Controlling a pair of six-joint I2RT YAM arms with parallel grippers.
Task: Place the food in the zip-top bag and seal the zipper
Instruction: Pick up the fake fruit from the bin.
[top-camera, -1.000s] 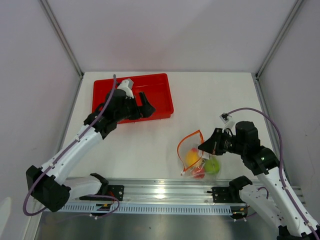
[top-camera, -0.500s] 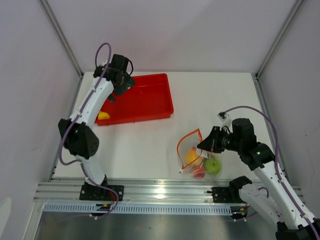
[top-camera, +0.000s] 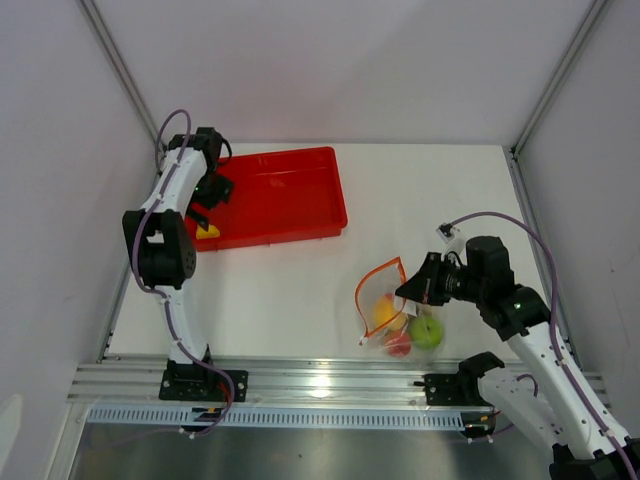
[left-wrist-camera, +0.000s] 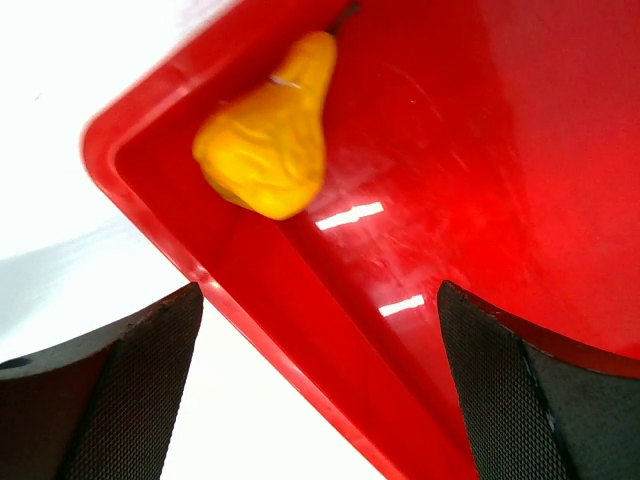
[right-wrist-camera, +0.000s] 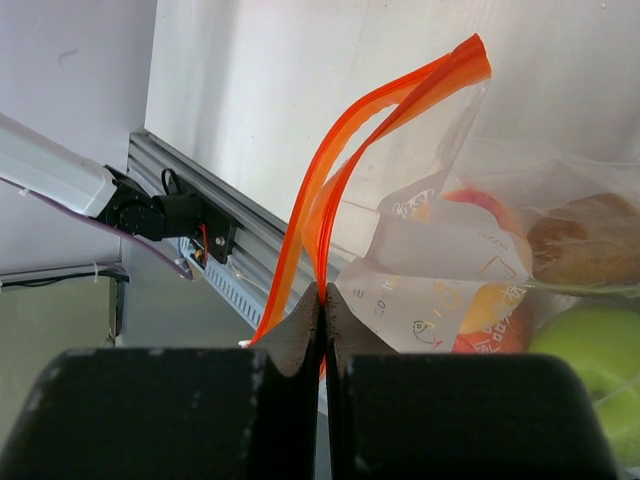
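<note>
The yellow piece below my left gripper in the tray's near corner comes next. The gripper moves down, lowers its open fingers around the yellow piece's thick end (top-camera: 207, 232) (left-wrist-camera: 262, 165) and closes.
The clear zip-top bag (top-camera: 392, 318) lies near the front right of the table with its orange-red zipper (top-camera: 378, 274) gaping open. It holds a green apple (top-camera: 426, 331), an orange-yellow peach (top-camera: 383, 311) and a red-pink fruit (top-camera: 397, 345); a brownish piece (right-wrist-camera: 585, 232) shows in the right wrist view. My right gripper (top-camera: 412, 291) is shut on the zipper strip (right-wrist-camera: 322, 225). A yellow piece (left-wrist-camera: 268, 146) lies in the near-left corner of the red tray (top-camera: 290, 205), also seen from above (top-camera: 207, 231). My left gripper (top-camera: 203, 203) hangs open above that corner, empty.
The red tray (left-wrist-camera: 480, 180) sits at the back left of the white table. A metal rail (top-camera: 330, 385) runs along the front edge, and frame posts stand at the back corners. The left arm (top-camera: 165, 240) reaches along the table's left side.
My left arm has swung from the tray's middle to its far-left end and dropped toward the yellow piece. The right gripper and the bag have stayed in place.
</note>
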